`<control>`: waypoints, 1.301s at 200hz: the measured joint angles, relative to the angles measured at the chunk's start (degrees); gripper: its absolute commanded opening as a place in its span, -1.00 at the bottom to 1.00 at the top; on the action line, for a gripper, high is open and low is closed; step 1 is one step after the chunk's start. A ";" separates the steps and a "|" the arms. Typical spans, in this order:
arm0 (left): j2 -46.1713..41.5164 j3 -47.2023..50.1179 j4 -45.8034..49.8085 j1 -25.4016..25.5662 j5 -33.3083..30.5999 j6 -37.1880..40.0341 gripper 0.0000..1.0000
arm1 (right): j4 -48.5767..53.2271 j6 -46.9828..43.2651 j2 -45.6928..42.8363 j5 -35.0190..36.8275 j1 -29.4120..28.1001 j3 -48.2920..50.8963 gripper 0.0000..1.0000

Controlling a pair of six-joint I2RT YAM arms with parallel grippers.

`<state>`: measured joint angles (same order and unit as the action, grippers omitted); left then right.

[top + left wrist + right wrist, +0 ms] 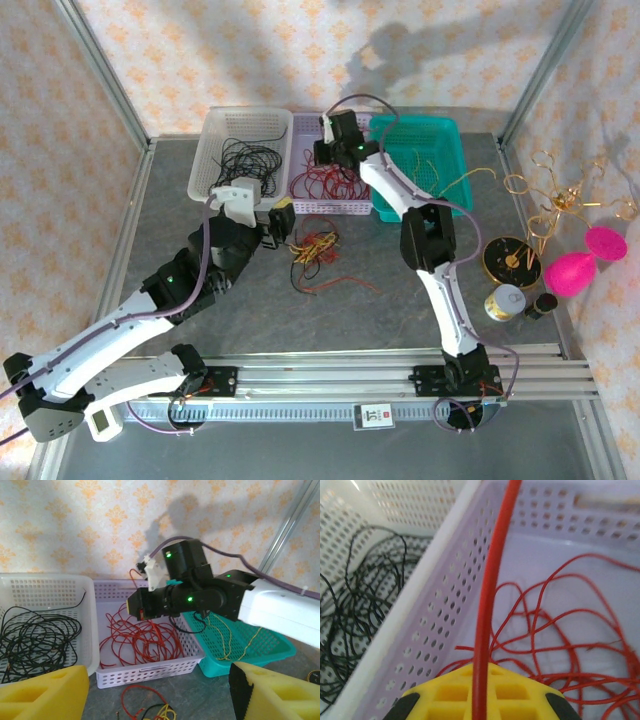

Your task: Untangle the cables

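Observation:
This red cable goes down next with my right gripper toward the loose red cables in the lavender basket (352,207) below, and comes free there, where its colour matches.
A small tangle of red, yellow and black cables (313,250) lies on the grey table in front of the baskets. My left gripper (281,221) hovers just left of it, open; in the left wrist view its yellow fingers (40,695) stand wide apart with nothing between them and the tangle (150,711) below. My right gripper (335,150) hangs over the lavender basket (352,207), shut on a red cable (487,595). That cable runs straight up from between its pads, over several loose red cables (570,645) in the basket.
A white basket (212,140) holds black cables, and a teal basket (445,135) holds yellow ones. A gold wire ornament (560,195), pink objects (580,265), a round black disc (510,260) and a small jar (505,300) sit at the right. A metal rail (350,370) runs along the near edge.

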<state>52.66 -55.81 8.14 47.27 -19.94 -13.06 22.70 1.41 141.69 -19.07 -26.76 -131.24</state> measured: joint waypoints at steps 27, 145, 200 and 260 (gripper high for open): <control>-0.02 0.07 -0.20 0.00 0.00 0.00 0.47 | 0.50 1.25 3.37 -0.48 -0.59 -0.02 -1.00; 0.70 2.62 -1.84 -0.07 0.02 0.00 0.48 | 1.77 2.67 7.13 -3.06 -5.09 -3.93 -1.00; 0.70 3.54 -2.75 -0.17 0.44 -0.04 0.48 | 1.36 3.61 7.13 -3.10 -3.48 -3.61 -0.50; 2.34 5.68 -2.78 -2.32 3.32 -3.74 0.48 | 2.21 3.72 6.56 -3.02 -0.17 -3.61 -0.13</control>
<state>55.00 -50.13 5.37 44.95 -16.62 -16.80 24.91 5.13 148.24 -22.09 -26.94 -134.85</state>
